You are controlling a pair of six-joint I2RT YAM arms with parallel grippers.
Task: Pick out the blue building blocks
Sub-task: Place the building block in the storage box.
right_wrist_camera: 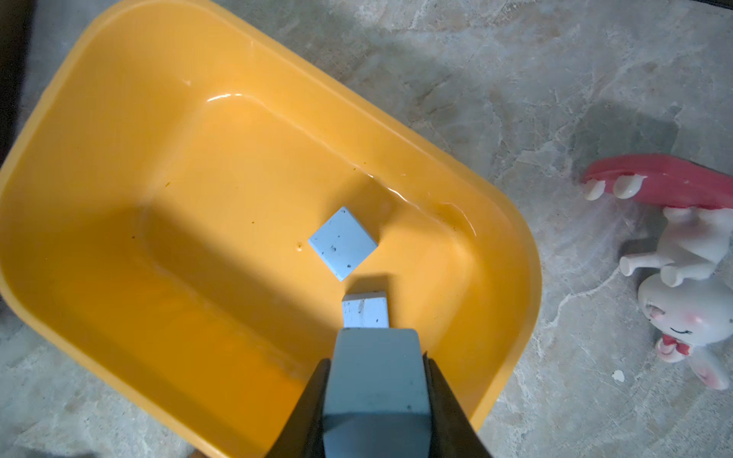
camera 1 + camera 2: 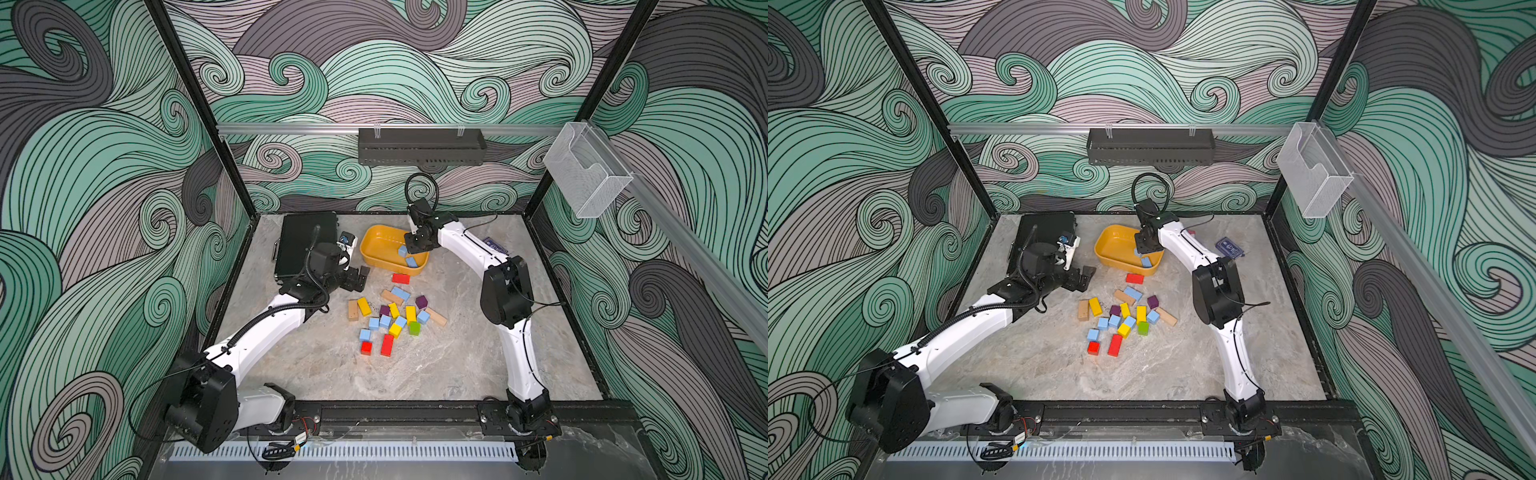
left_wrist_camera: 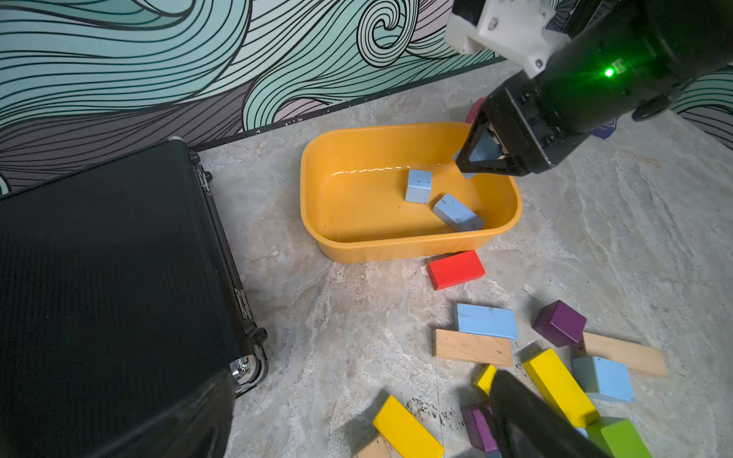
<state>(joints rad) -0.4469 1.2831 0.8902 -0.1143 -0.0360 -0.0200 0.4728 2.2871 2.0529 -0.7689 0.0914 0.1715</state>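
Note:
The robot's right gripper is going to move down into the yellow tub next and let go of the blue block on the tub's bare bottom (image 2: 414, 253) (image 1: 412, 263) beside the cube, because that spot is below the gripper.
My right gripper (image 1: 377, 363) is shut on a blue block (image 1: 377, 380) and holds it over the near right part of the yellow tub (image 2: 374, 232), seen from the left wrist too (image 3: 482, 148). Two blue blocks lie in the tub, a cube (image 1: 343, 242) and a brick (image 3: 457, 212). Several blue building blocks lie in the mixed pile on the table in both top views, among them a brick (image 2: 401, 294) and a cube (image 2: 365, 335). My left gripper (image 2: 359, 278) stands open and empty between the black case and the pile.
A black case (image 2: 303, 245) lies at the back left. Red (image 2: 387, 345), yellow (image 2: 364, 306), purple (image 2: 421, 301), green (image 2: 414, 328) and bare wood (image 2: 436, 316) blocks mix with the blue ones. A navy packet (image 2: 1229, 248) and a white rabbit toy (image 1: 682, 285) lie right of the tub.

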